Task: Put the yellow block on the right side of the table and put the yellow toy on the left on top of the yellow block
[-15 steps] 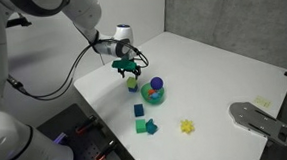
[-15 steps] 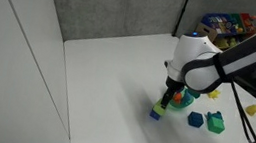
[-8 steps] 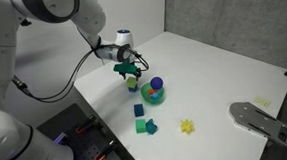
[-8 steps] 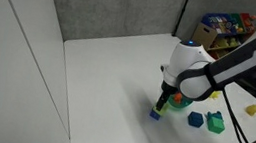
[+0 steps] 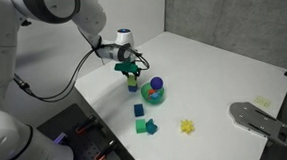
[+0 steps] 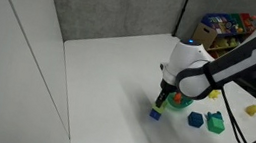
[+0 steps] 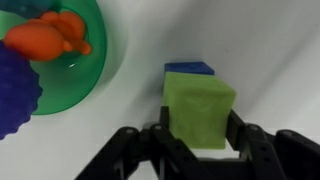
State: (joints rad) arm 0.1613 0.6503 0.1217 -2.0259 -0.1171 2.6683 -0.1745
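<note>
The yellow block goes up, past the green bowl and down onto the tabletop beside the yellow toy (image 5: 186,126) next, where my gripper releases it, since that spot lies empty.
The yellow block (image 7: 198,108), a yellow-green cube, is held just above a blue cube (image 7: 190,68) on the white table (image 5: 213,66). My gripper (image 7: 198,128) is shut on the yellow block, with one finger pressed to each side. In both exterior views the gripper (image 5: 131,71) (image 6: 166,97) points straight down over the blue cube (image 5: 133,84) (image 6: 157,110) near a table edge. The yellow toy (image 5: 186,126) (image 6: 253,109), spiky and star-like, lies apart from the blue cube on the bare tabletop.
A green bowl (image 7: 90,60) (image 5: 154,95) holding a purple ball (image 5: 156,85) and an orange toy (image 7: 50,35) stands right beside the blue cube. Another blue cube (image 5: 139,110) and a green block (image 5: 143,125) lie nearby. A grey device (image 5: 258,118) rests at the table's corner.
The jaws have closed in from wide open onto the yellow block's sides. The arm has settled slightly lower over the stack, then started back up; the yellow block has risen slightly.
</note>
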